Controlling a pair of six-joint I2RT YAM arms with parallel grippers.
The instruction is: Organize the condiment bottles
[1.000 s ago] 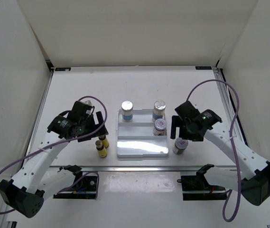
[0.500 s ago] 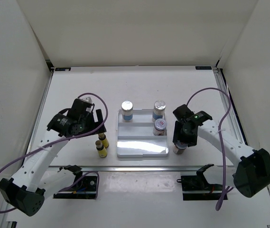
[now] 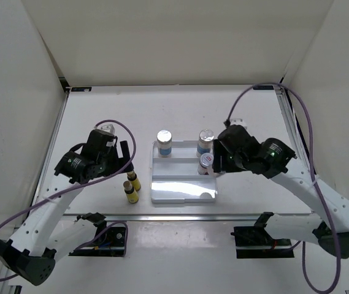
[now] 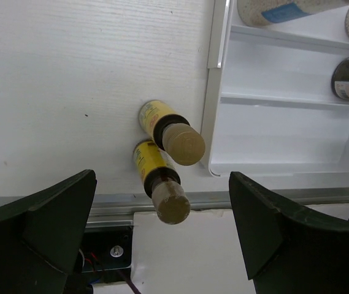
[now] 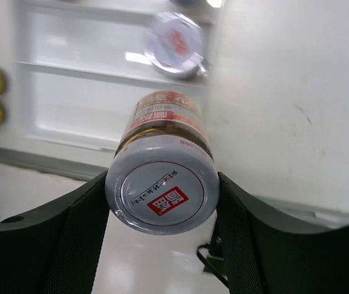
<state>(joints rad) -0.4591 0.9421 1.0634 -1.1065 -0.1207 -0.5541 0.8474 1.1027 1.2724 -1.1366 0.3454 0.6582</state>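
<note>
My right gripper next carries the jar left in the top view to the middle step's end by the yellow bottles, lowers and releases, as that's empty.
My right gripper is shut on a short silver-lidded jar with a red-white label, held off the table by the right edge of the white stepped tray. The other short jar stands on the tray's middle step. Two tall silver-capped jars stand on its back step. Two slim yellow bottles stand on the table just left of the tray. My left gripper hovers over them, open, with nothing between its fingers.
A metal rail runs along the table's near edge, in front of the tray and the yellow bottles. White walls enclose the table at the back and on both sides. The tray's lowest step holds nothing.
My right gripper shut on the short jar that stood right of the tray, lifted it and carried it left toward the tray. The left gripper shifted slightly and stayed open.
</note>
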